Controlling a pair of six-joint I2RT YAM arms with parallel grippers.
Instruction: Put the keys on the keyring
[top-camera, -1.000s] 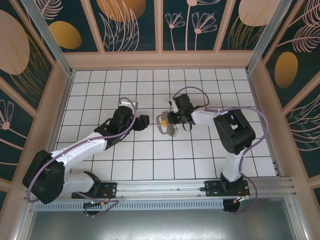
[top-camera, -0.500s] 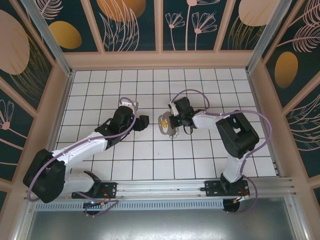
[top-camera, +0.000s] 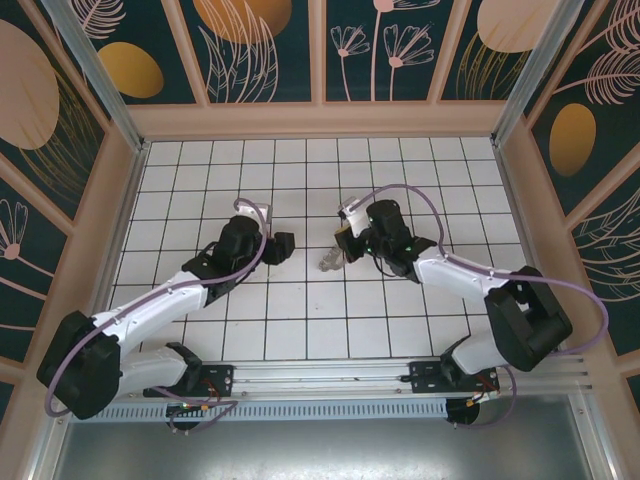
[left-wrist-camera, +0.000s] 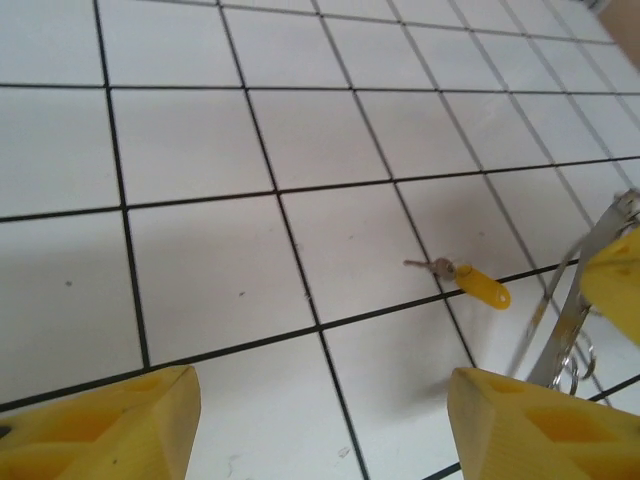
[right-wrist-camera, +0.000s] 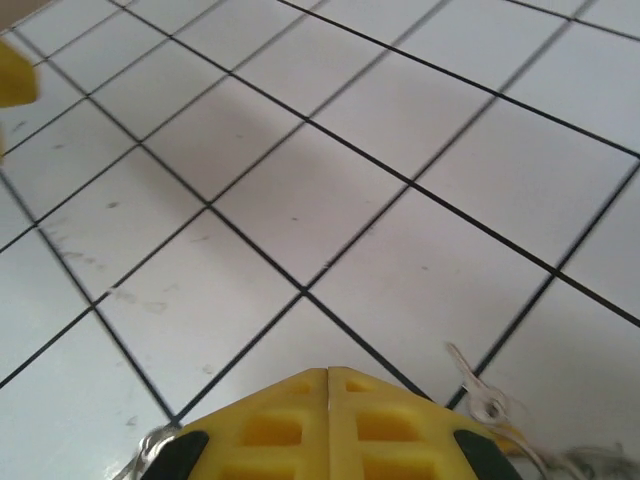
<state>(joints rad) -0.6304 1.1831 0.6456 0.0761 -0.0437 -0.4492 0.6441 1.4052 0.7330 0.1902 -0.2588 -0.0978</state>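
The keyring (top-camera: 329, 262) comes back from close beside the key in my right gripper next, then goes down onto the tiles nearer my base for release.
My right gripper (top-camera: 343, 239) is shut on the keyring (top-camera: 329, 262), whose rigid silvery metal plate (left-wrist-camera: 560, 335) hangs from its yellow finger at the right edge of the left wrist view. A small metal ring (left-wrist-camera: 577, 362) dangles at the plate's lower end. One of the keys (left-wrist-camera: 480, 286), with an orange-yellow tag and a tiny silver blade, lies on a tile just left of the plate. Its silver blade (right-wrist-camera: 474, 384) shows beside the closed fingers (right-wrist-camera: 328, 410). My left gripper (top-camera: 284, 245) stands open and empty about one tile to the left, facing the key (left-wrist-camera: 322, 388).
White tiles with black lines cover the table (top-camera: 200, 180). Wooden walls (top-camera: 320, 120) close it in at the back and both sides. The left gripper's yellow fingertip (right-wrist-camera: 14, 74) shows at the far left of the right wrist view.
My right gripper has closed on the keyring and its arm has swung its elbow out to the right. The left gripper has narrowed a little and barely moved.
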